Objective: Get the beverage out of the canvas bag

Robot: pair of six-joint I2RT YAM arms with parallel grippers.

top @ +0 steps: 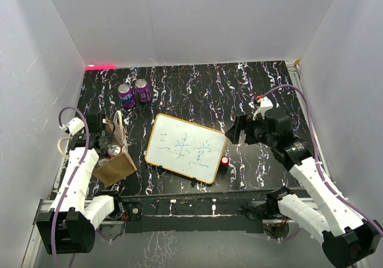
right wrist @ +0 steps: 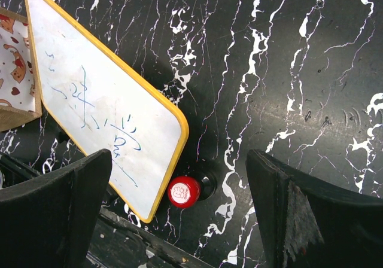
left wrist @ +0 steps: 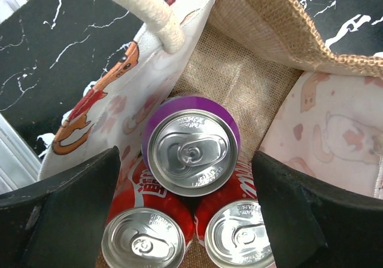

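My left gripper is above the purple can's lidded end (left wrist: 192, 149), and that end is centred between its open fingers. It needs to go down into the bag (left wrist: 239, 82) with one finger on each side of that end and close.
The canvas bag (top: 118, 167) stands upright at the table's left, its cream handle (left wrist: 158, 18) looping over the mouth. In the left wrist view I look straight into the bag (left wrist: 239, 82): a purple beverage can (left wrist: 191, 151) stands beside two red cans (left wrist: 143, 241) (left wrist: 239, 238). My left gripper (left wrist: 185, 163) is at the bag's mouth and open. Its black fingers (left wrist: 66, 214) stand wide on either side of the cans, touching none. My right gripper (right wrist: 179, 160) hangs open over the table at the right (top: 242, 130), with nothing between its fingers.
A white board with a yellow frame (top: 187, 148) lies in the middle, just right of the bag. A small red-capped object (right wrist: 184, 191) stands at its near right corner. Two purple cans (top: 126, 94) (top: 142, 90) stand upright at the back left.
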